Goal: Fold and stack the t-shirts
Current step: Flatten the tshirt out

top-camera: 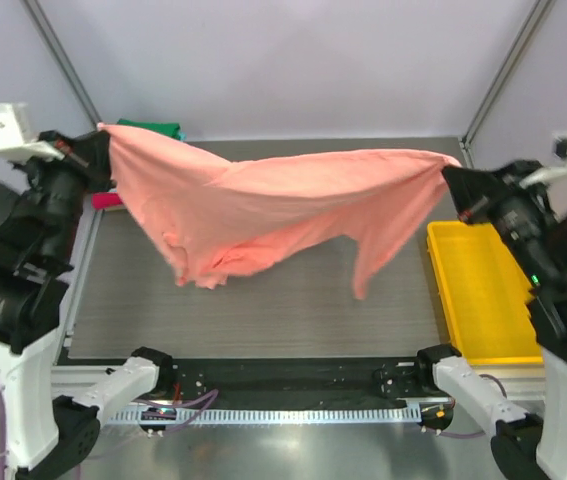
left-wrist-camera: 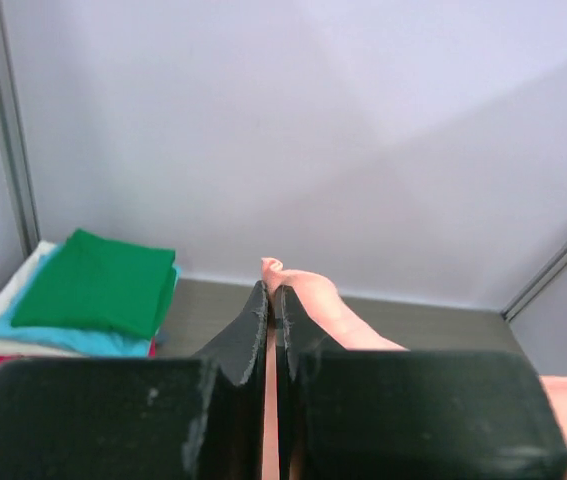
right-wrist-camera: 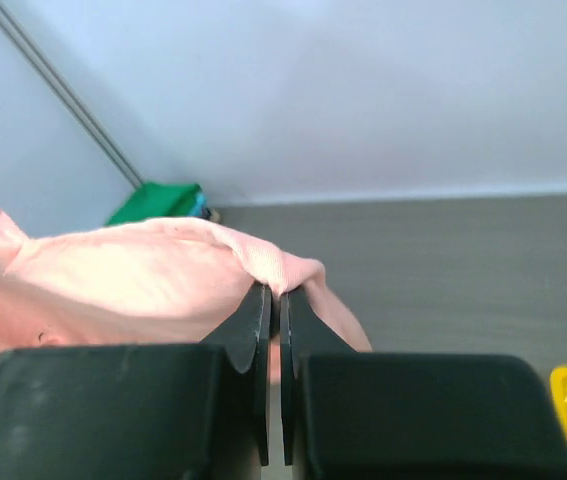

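Note:
I will lift my right gripper, then move it outward and down to let go of the t-shirt's corner on the far grey tabletop, which is below and outward of it.
A salmon-pink t-shirt [top-camera: 283, 205] hangs stretched in the air between both arms, above the grey table. My left gripper [top-camera: 103, 150] is shut on its left corner at the far left; the pinched cloth [left-wrist-camera: 303, 295] shows between the fingers in the left wrist view. My right gripper [top-camera: 451, 180] is shut on the right corner; the cloth [right-wrist-camera: 143, 285] drapes over the fingers in the right wrist view. The shirt's lower part sags toward the table. A stack of folded shirts with green on top [left-wrist-camera: 98, 280] lies at the far left corner, teal and red-pink beneath.
A yellow plastic bin [top-camera: 483, 295] sits at the table's right side, below my right arm. The green top of the stack [top-camera: 153, 128] peeks out behind the held shirt. Slanted frame posts stand at both far corners.

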You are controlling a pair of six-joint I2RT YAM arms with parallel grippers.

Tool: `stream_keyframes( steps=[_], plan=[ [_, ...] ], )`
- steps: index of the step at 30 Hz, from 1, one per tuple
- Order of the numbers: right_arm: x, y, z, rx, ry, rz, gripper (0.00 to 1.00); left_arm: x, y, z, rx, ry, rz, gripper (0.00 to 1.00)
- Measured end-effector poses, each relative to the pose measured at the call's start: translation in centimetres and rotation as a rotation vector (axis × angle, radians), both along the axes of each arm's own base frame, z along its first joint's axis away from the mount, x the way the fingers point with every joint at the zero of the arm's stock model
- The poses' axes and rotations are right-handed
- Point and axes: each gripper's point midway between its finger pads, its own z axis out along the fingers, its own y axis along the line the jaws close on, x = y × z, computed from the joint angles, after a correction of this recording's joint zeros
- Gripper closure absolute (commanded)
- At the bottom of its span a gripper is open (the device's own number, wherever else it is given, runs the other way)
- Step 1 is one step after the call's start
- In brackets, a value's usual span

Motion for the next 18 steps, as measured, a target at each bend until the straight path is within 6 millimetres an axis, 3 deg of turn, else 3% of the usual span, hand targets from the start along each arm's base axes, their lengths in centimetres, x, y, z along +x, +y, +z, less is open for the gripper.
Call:
stream_keyframes(
  steps=[7, 10, 14, 16, 18],
  plan=[
    [-11.2, -3.0, 6.0, 0.048, -0.345, -0.039, 0.99, -9.4, 1.8, 5.4, -0.005, -0.225, -0.062, 1.0],
    [-13.8, -4.3, 7.3, 0.078, -0.422, -0.081, 0.99, -13.2, 2.2, 6.9, 0.004, -0.326, -0.098, 1.0],
    [-13.2, -5.8, 7.8, 0.109, -0.404, -0.171, 0.99, -15.3, 2.2, 8.5, 0.026, -0.411, -0.122, 1.0],
    [-11.6, -6.2, 7.7, 0.112, -0.362, -0.209, 0.99, -14.7, 1.9, 9.3, 0.045, -0.417, -0.129, 1.0],
    [-8.7, -6.4, 7.4, 0.108, -0.3, -0.257, 0.99, -12.9, 1.2, 10.2, 0.062, -0.408, -0.132, 1.0]
  ],
)
